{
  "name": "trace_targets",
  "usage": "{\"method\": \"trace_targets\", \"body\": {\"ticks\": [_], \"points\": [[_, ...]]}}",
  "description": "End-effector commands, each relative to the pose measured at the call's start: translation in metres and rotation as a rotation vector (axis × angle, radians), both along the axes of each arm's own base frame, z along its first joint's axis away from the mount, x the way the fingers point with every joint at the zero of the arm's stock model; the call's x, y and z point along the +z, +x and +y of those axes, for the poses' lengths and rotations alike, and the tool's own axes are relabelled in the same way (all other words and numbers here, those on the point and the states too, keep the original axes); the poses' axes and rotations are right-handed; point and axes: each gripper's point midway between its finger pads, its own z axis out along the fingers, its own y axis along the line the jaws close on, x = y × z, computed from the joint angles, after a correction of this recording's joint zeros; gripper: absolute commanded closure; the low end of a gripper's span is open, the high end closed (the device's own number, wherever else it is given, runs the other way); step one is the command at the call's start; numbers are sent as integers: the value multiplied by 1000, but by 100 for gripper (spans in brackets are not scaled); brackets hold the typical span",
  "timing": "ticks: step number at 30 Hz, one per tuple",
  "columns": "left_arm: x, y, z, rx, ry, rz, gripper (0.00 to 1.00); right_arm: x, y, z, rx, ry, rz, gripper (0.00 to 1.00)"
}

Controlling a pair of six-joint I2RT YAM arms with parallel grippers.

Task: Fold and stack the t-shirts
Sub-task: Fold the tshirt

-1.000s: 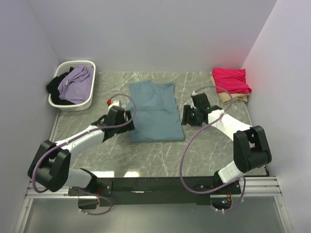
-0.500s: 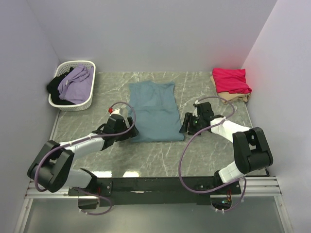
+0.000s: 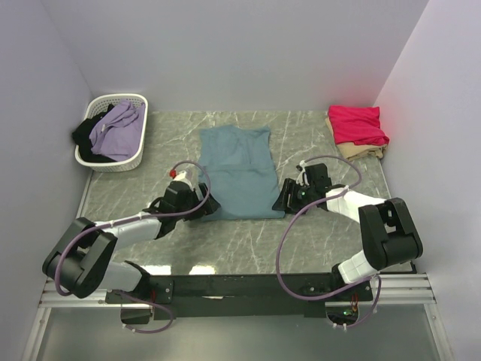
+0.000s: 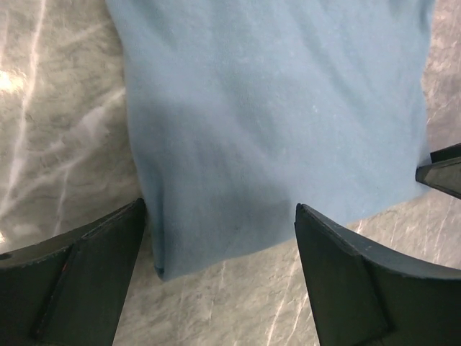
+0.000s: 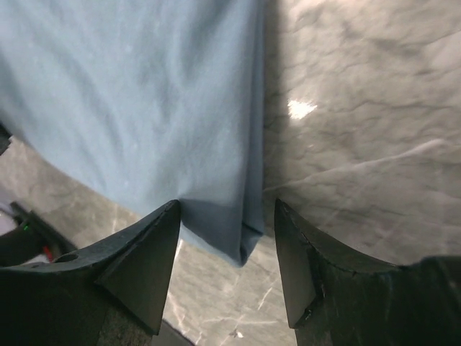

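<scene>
The t-shirt's folded near corner [image 3: 281, 215] [image 5: 232, 229] is between my fingers, so my right gripper should next move its spread fingers gently a little way over the t-shirt and close on both layers.
A dusty teal-blue t-shirt [image 3: 239, 171] lies flat mid-table, folded into a long strip. My left gripper [image 3: 204, 204] is open at its near left corner; in the left wrist view the shirt [image 4: 274, 115] reaches between the spread jaws of that gripper [image 4: 220, 216]. My right gripper [image 3: 284, 197] is open at the near right corner, and in the right wrist view the folded corner of the shirt [image 5: 144, 94] sits between the jaws of this gripper [image 5: 227, 209]. Neither holds cloth. A folded crimson-pink t-shirt [image 3: 358, 124] rests on a beige t-shirt [image 3: 361, 152] at the far right.
A white slatted basket [image 3: 98, 162] with purple and black clothes stands at the far left. The grey marble table [image 3: 316, 233] is walled on three sides. Purple cables loop over both arms.
Both grippers have slid towards me along the teal shirt's sides and now sit low at its near corners. The shirt has not moved.
</scene>
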Motion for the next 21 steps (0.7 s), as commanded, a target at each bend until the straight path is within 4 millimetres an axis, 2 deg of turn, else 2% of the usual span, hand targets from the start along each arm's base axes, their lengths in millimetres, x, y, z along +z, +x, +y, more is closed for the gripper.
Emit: {"method": "trace_targets", "body": {"ticks": [1,7,12,13,18,20,21], "points": [[-21,-30,-4,-34,76,114,9,-3,-13,7,21,66,36,38],[-35,-40,-9,-36,95,147,10,-5,-14,7,12,65,55,39],[-45,-42,-15,-39,66,164,13,-10,-12,9,11,69,78,47],[-47,-42,-15,-36,65,169,15,-10,-12,9,15,66,78,50],[-52,-49,-16,-43,77,189,24,-11,-12,11,33,74,86,80],[-53,-51,-13,-38,102,193,32,-7,-10,12,41,75,68,91],[-51,-52,-14,-41,105,195,38,-6,-8,11,41,67,59,94]]}}
